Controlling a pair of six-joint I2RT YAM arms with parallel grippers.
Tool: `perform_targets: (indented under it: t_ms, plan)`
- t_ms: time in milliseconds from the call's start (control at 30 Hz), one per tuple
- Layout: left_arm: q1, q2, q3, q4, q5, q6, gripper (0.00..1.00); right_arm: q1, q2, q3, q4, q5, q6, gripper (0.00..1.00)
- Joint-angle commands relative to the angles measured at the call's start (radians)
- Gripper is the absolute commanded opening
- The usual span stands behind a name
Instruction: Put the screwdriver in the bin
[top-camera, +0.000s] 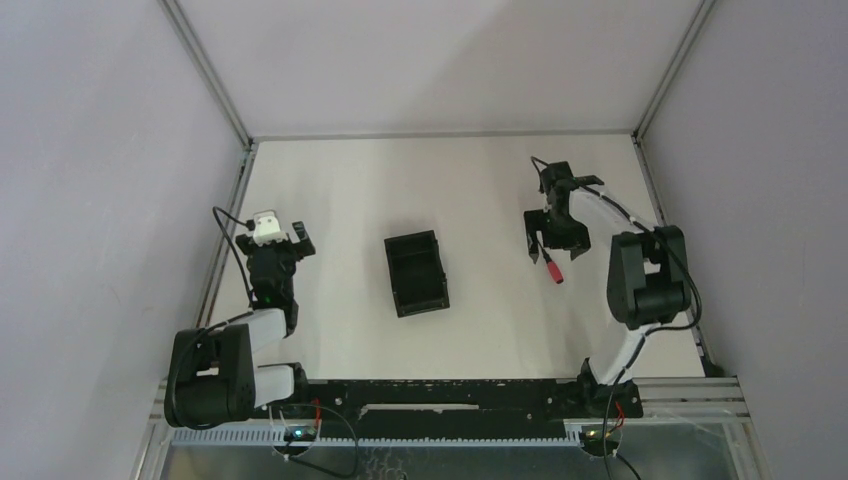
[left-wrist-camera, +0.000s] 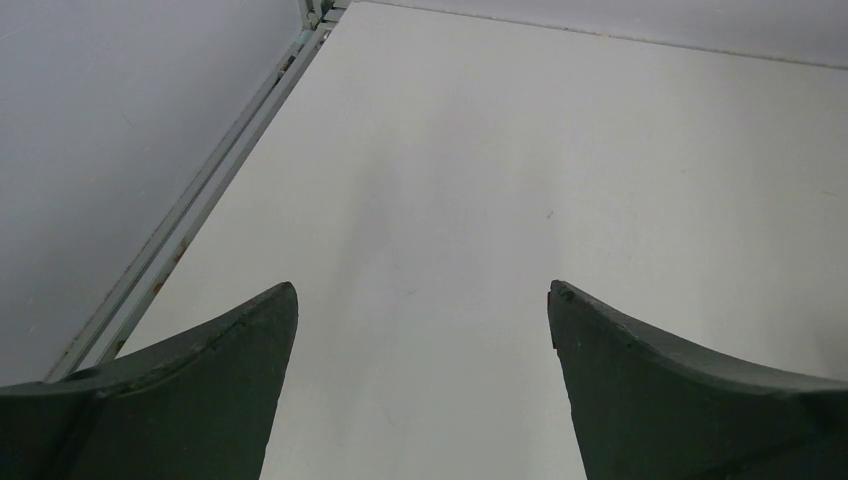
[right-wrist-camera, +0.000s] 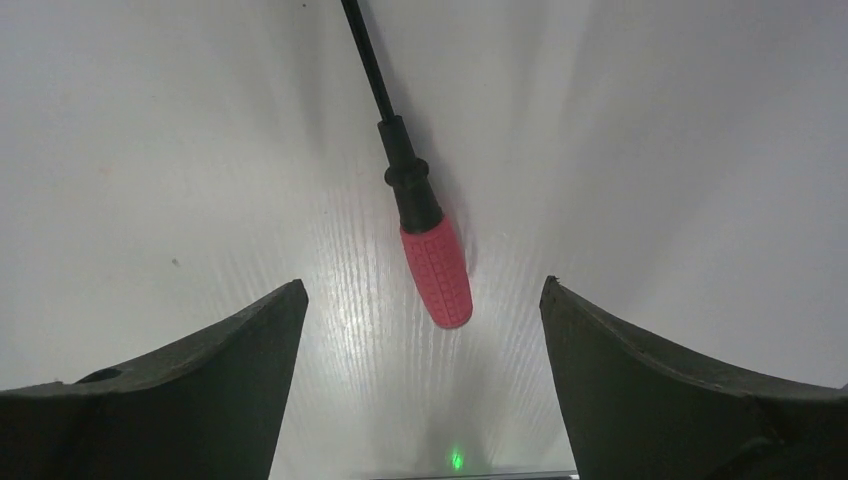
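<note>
The right gripper lowers and closes across the black collar by the red handle (top-camera: 547, 258) (right-wrist-camera: 418, 212) next, since the screwdriver lies flat on the tabletop below its open fingers.
The screwdriver (top-camera: 553, 270), with a red handle and thin dark shaft, lies flat on the white table right of centre. In the right wrist view its handle (right-wrist-camera: 437, 272) points toward me, between and just ahead of the fingertips. My right gripper (top-camera: 545, 240) is open right above it, and nothing is held. The black bin (top-camera: 416, 272) stands empty at the table's middle, left of the screwdriver. My left gripper (top-camera: 285, 238) is open and empty at the left side, over bare table (left-wrist-camera: 424, 290).
Grey walls with metal frame rails (top-camera: 225, 255) enclose the table on three sides. A rail runs along the table's left edge in the left wrist view (left-wrist-camera: 200, 205). Both arm bases stand on the black bar (top-camera: 440, 390) at the near edge.
</note>
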Motion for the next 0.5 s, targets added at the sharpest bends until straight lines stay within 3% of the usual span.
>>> perform_targets:
  t_ms: [0,200,267,300,400,467]
  plan:
    - [-0.006,-0.011,0.012,0.022,-0.008,-0.006,1.00,-0.004,0.069,0.004,0.045,-0.011,-0.063,0.93]
    - [-0.006,-0.010,0.012,0.022,-0.008,-0.006,1.00,-0.013,0.179,-0.011,0.101,-0.057,-0.104,0.79]
    - [-0.006,-0.011,0.013,0.024,-0.009,-0.006,1.00,-0.013,0.192,-0.024,0.124,-0.067,-0.112,0.68]
    - [-0.007,-0.010,0.012,0.024,-0.008,-0.007,1.00,-0.013,0.197,-0.025,0.132,-0.071,-0.119,0.59]
    - [-0.006,-0.009,0.012,0.025,-0.009,-0.007,1.00,-0.012,0.198,-0.024,0.131,-0.061,-0.132,0.16]
    - [-0.006,-0.009,0.012,0.025,-0.009,-0.007,1.00,-0.011,0.180,-0.024,0.119,-0.047,-0.138,0.00]
